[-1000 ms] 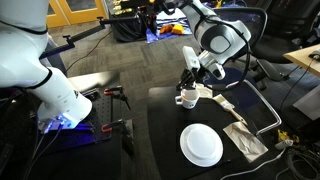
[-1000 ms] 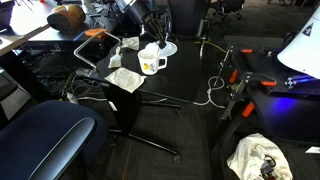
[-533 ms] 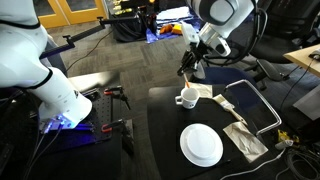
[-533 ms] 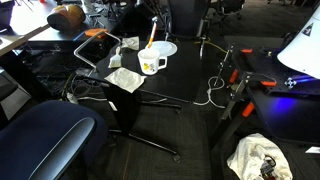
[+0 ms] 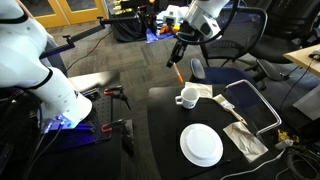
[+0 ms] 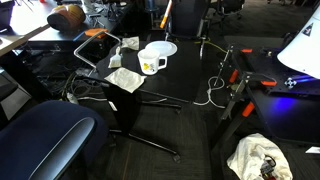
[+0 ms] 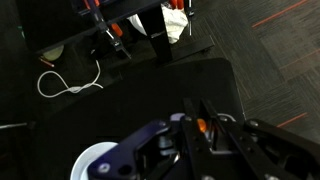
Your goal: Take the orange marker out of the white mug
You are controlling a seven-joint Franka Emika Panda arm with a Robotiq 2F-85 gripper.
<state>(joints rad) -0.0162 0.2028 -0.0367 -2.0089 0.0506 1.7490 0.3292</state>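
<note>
The robot's gripper should turn next and move down to the bare black tabletop beside the plate, then let go of the orange marker there, clear of the mug.
The white mug (image 5: pixel 186 97) stands on the black table (image 5: pixel 160 130), with nothing showing inside it; it also shows in an exterior view (image 6: pixel 152 62). My gripper (image 5: pixel 180 57) hangs high above and to the left of the mug, shut on the orange marker (image 5: pixel 176 72), which dangles below the fingers. In an exterior view the marker (image 6: pixel 166 12) shows as an orange streak near the top edge. In the wrist view the marker (image 7: pixel 202 126) is a small orange spot pinched between the dark fingers (image 7: pixel 190 135).
A flat white plate (image 5: pixel 201 145) lies near the table's front; it also shows in an exterior view (image 6: pixel 160 48). Crumpled cloths (image 5: pixel 243 138) and a metal chair frame (image 5: pixel 262 100) are beside the mug. Office chairs stand behind the table.
The gripper has risen from the mug and moved up and away, carrying the orange marker out of the mug. The mug and plate have not moved.
</note>
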